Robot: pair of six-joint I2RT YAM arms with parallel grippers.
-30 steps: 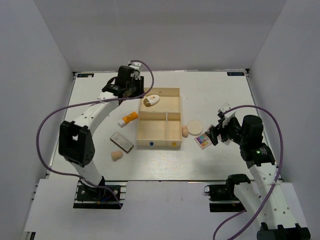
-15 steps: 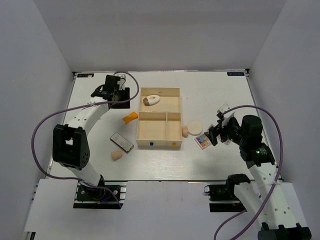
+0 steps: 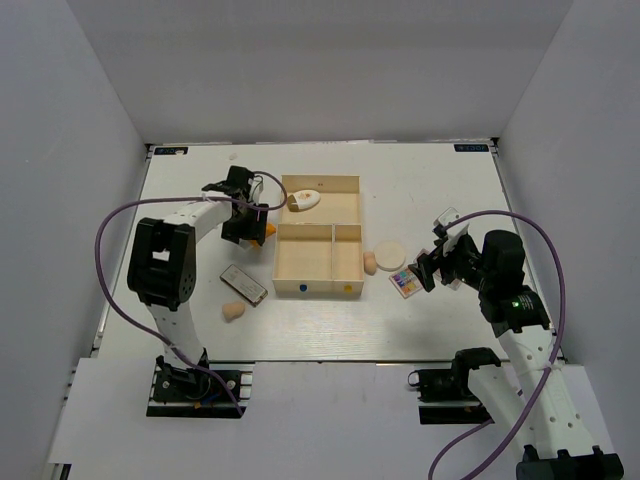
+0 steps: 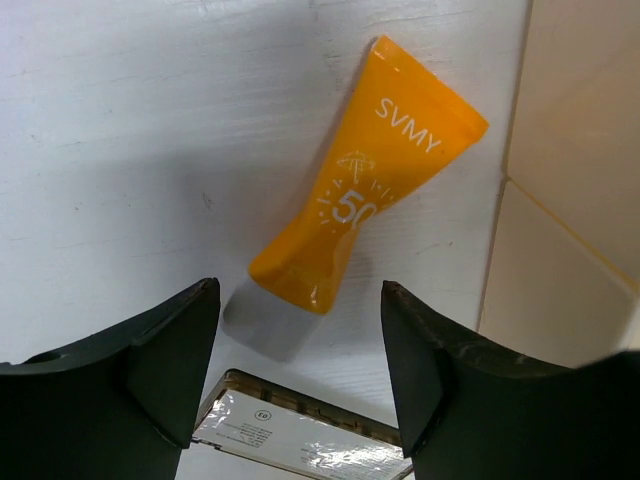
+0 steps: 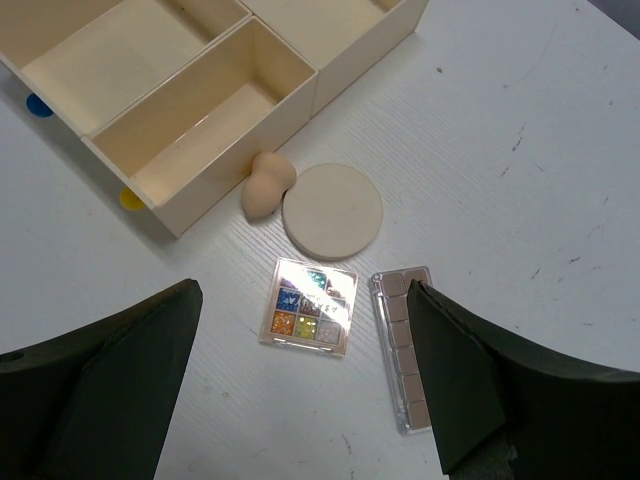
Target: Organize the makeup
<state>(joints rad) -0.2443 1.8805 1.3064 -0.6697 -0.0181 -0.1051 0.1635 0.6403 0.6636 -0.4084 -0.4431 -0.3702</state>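
Observation:
My left gripper has its open fingers on either side of the narrow end of the orange tube already, so it needs to move down next onto the tube's neck by the cap point(image 4: 289, 286) below.
The orange tube point(image 4: 370, 170) lies on the table beside the wooden box point(image 3: 318, 290); its white cap end points at my open left gripper point(image 4: 298, 300), which hovers over it point(image 3: 243, 222). A flat palette point(image 4: 300, 435) lies just beyond. A white teardrop piece point(image 3: 303, 200) lies in the box's back compartment. My right gripper point(image 5: 303, 290) is open above the multicoloured palette point(image 5: 311, 306), with a narrow brown palette point(image 5: 402, 345), the round cream puff point(image 5: 333, 211) and a beige sponge point(image 5: 267, 185) close by.
A second beige sponge point(image 3: 234, 312) lies near the front left, beside the flat palette point(image 3: 243, 284). The box's two front compartments point(image 5: 200, 140) hold nothing. White walls close in the table on three sides.
My left gripper has swung from beside the box's back left corner out to the left, then down over the orange tube. The right arm has not moved.

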